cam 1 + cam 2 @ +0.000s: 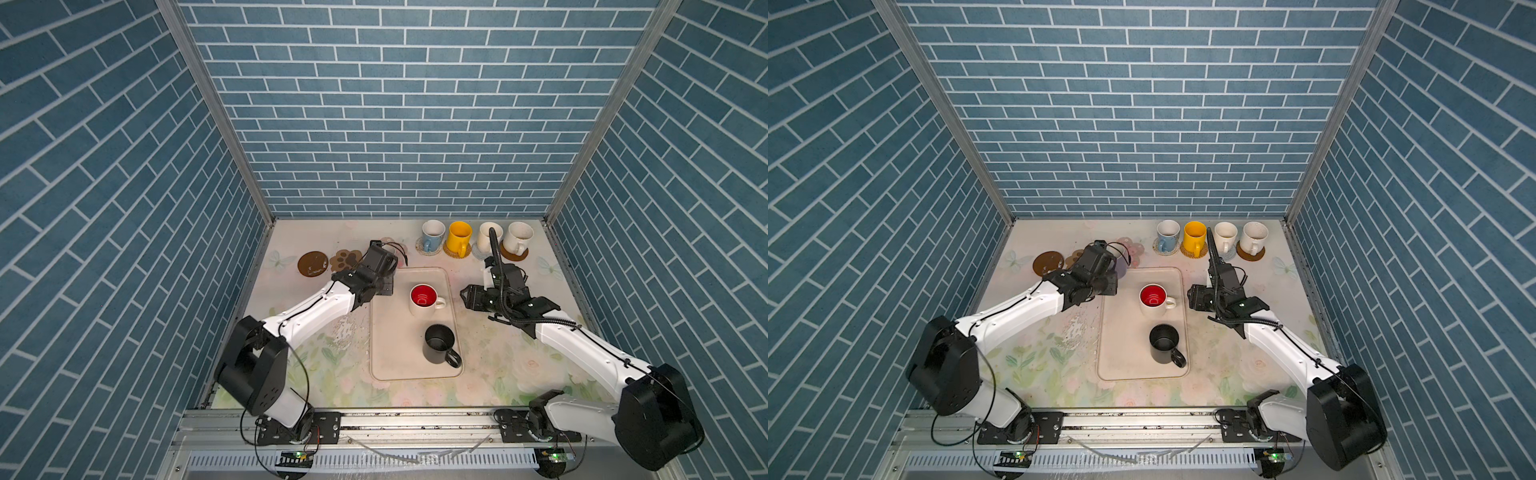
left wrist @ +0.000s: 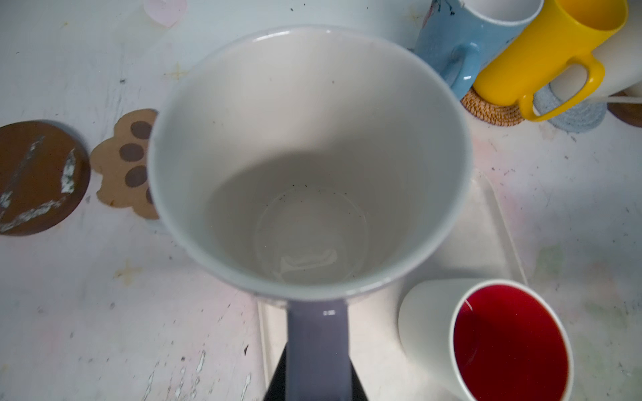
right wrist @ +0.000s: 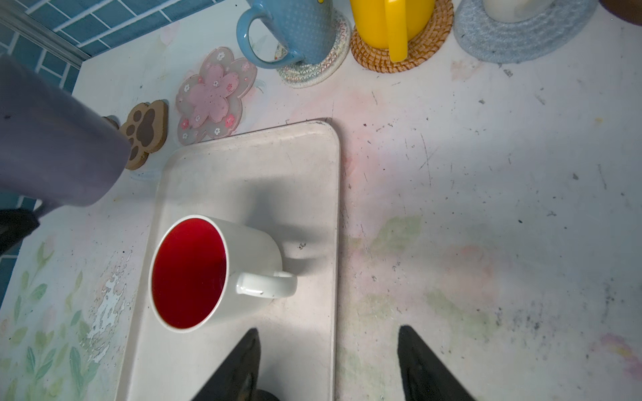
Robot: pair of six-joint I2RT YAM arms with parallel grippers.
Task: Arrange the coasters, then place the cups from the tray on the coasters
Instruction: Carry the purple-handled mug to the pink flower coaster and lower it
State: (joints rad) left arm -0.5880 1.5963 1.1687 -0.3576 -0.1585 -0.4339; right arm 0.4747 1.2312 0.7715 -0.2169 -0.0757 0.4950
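My left gripper should next go outward and down to the bare pink flower coaster (image 1: 1132,250) and let go of the lavender cup's handle.
My left gripper (image 2: 317,347) is shut on the handle of the lavender cup (image 2: 305,156), held up over the far left corner of the tray (image 1: 386,357), near the bare pink flower coaster (image 3: 212,93). The paw coaster (image 1: 344,260) and a brown disc coaster (image 1: 312,263) lie bare at the far left. On the tray stand the red-inside cup (image 1: 423,300) and the black cup (image 1: 439,344). My right gripper (image 3: 326,333) is open over the tray's right rim, beside the red-inside cup's handle. Light blue (image 1: 432,235), yellow (image 1: 458,237) and two cream cups (image 1: 517,237) sit on coasters at the far right.
Blue brick walls (image 1: 399,124) close in the back and both sides. A metal rail (image 1: 415,419) with both arm bases runs along the front edge. The flowered tablecloth (image 1: 519,365) is bare to the right of the tray.
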